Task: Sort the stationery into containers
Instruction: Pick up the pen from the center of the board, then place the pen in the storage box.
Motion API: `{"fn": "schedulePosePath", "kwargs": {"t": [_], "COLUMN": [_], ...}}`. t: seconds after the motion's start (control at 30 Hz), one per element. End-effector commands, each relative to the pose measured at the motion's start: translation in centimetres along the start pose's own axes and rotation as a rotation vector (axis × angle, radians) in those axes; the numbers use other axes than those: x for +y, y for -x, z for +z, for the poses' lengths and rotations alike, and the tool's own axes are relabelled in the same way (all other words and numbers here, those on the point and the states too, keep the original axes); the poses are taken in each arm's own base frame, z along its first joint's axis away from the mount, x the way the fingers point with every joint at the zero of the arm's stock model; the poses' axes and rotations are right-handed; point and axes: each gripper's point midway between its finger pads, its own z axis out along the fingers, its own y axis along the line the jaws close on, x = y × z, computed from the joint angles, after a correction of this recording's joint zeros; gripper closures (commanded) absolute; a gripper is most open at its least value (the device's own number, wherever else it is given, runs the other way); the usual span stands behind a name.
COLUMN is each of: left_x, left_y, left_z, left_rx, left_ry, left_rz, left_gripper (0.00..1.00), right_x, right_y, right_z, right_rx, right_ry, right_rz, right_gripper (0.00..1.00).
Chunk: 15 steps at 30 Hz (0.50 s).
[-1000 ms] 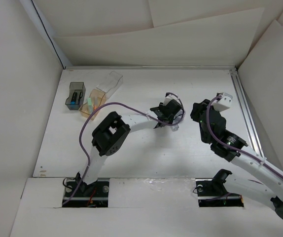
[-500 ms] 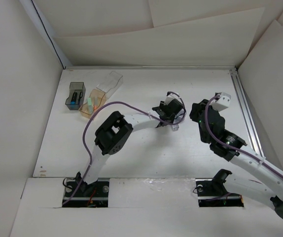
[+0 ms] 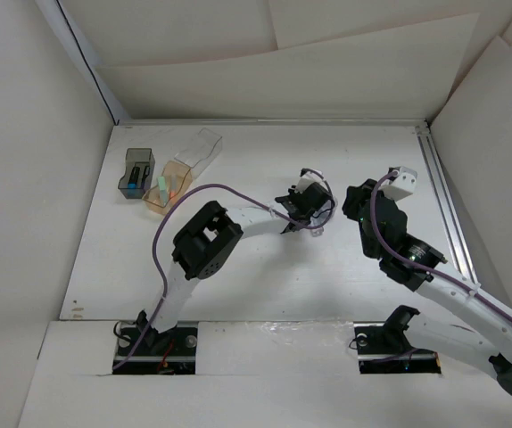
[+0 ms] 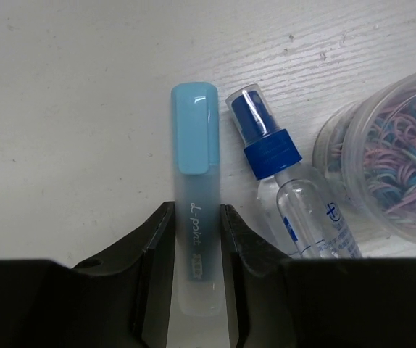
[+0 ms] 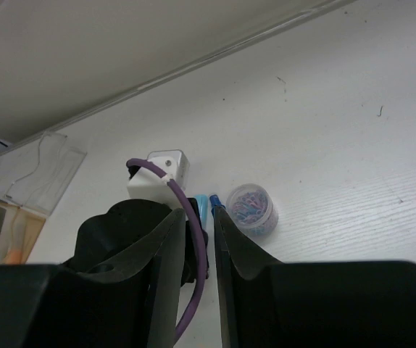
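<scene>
The amber bin (image 3: 169, 185) is to the left of my left gripper in the top view. I need to lift my left gripper and carry the marker over that bin to release it.
A light-blue capped marker (image 4: 195, 145) lies on the table, its frosted body between the fingers of my left gripper (image 4: 196, 210), which is shut on it. A small clear bottle with a blue cap (image 4: 280, 174) lies just right of the marker. In the top view my left gripper (image 3: 312, 221) is low at mid-table. My right gripper (image 3: 361, 201) hovers to its right, narrowly open and empty (image 5: 199, 217). The dark grey bin (image 3: 136, 172), the amber bin (image 3: 169, 185) and the clear bin (image 3: 198, 150) stand at the far left. The first two hold markers.
A small round clear jar of coloured loops (image 4: 396, 167) stands right of the bottle; it also shows in the right wrist view (image 5: 251, 208). The left arm's purple cable (image 5: 190, 232) crosses the right wrist view. White walls enclose the table.
The left arm's elbow has shifted a little to the right and its gripper has settled slightly lower at the marker. The right arm has barely moved.
</scene>
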Motion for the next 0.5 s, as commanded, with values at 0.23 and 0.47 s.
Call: {"fn": "schedulePosePath", "kwargs": {"t": [0.23,0.47], "left_x": [13.2,24.8], "left_y": [4.8,7.4], "left_z": [-5.7,-8.0], "left_rx": [-0.126,-0.094], "left_ry": [0.096,0.247], "left_rz": [-0.148,-0.241], "left_gripper": [0.93,0.93], "right_x": [0.5,0.8], "right_y": [1.4,0.9], "right_z": [-0.1,0.2], "right_rx": [-0.034,-0.023], "right_ry": [0.020,0.025], "right_rz": [0.032,0.024], "right_gripper": [0.71,0.71]}}
